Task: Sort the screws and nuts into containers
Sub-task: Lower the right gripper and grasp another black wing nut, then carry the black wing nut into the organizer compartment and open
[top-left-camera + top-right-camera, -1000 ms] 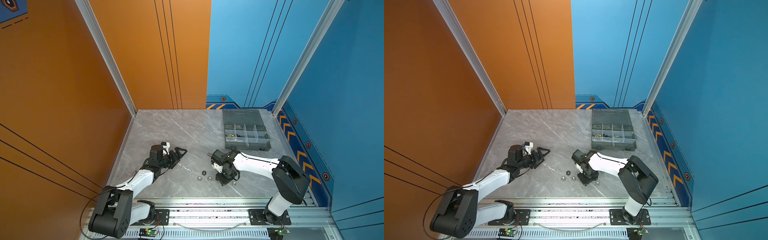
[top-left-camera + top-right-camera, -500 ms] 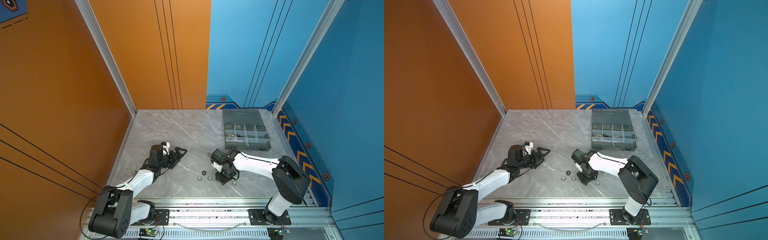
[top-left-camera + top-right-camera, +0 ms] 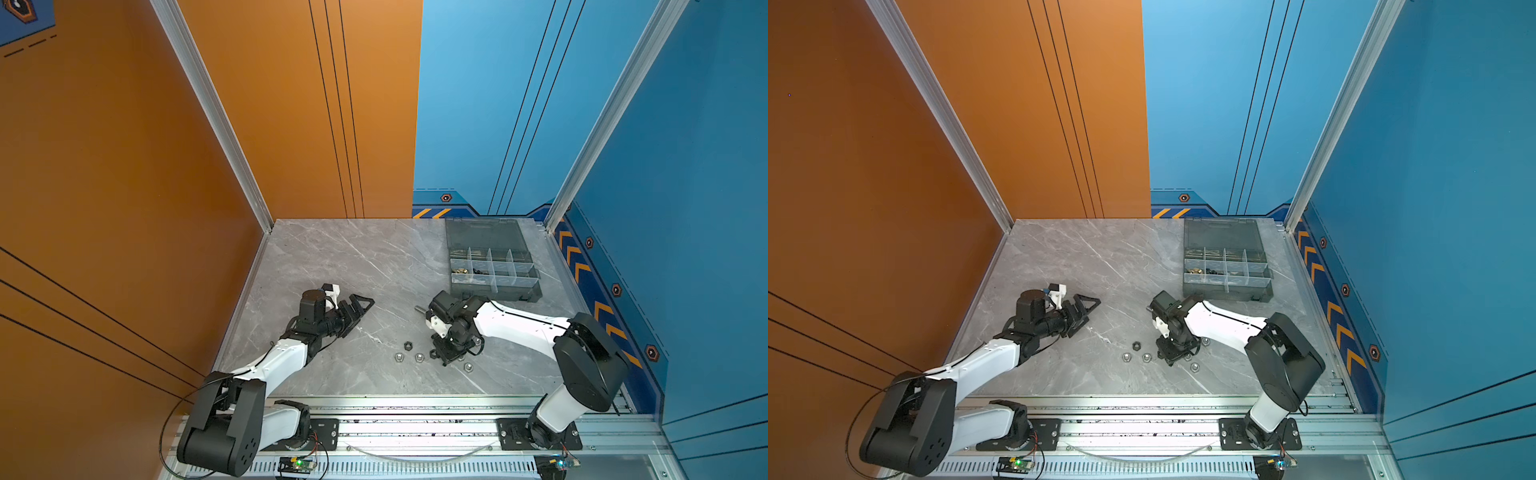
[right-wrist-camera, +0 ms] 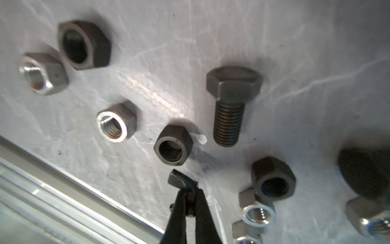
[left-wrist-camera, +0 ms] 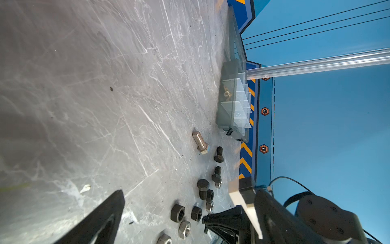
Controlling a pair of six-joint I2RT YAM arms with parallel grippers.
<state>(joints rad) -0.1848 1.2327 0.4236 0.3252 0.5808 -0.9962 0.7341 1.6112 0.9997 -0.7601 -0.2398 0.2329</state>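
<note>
My right gripper lifts outward over the section of the container beside the brass nuts next to release the wing nut [image 4: 181, 180], as black pieces lie there.
My right gripper [image 4: 191, 196] is shut on a small black wing nut [image 4: 181, 180], held just above the table. One wing sticks out past the tips. Around it lie black and silver hex nuts [image 4: 174, 144] and a short black screw [image 4: 231, 101]. In both top views this gripper [image 3: 446, 357] [image 3: 1171, 357] points down into the cluster. My left gripper [image 3: 357, 306] is held open above the table to the left, holding nothing. The left wrist view shows a long silver screw [image 5: 200, 143] and black screws [image 5: 218, 154]. The containers are compartments of the grey organiser box [image 3: 494, 286] at the back right.
The box lid [image 3: 484, 232] lies open flat behind the compartments. Brass nuts [image 5: 226, 93] lie in one compartment. Loose silver nuts [image 3: 399, 356] sit left of my right gripper. An aluminium rail [image 3: 415, 415] runs along the table's front edge.
My right gripper's jaws have closed onto the black wing nut. My left arm has stayed in place, while my right arm has begun to lift, moving slightly back and right.
</note>
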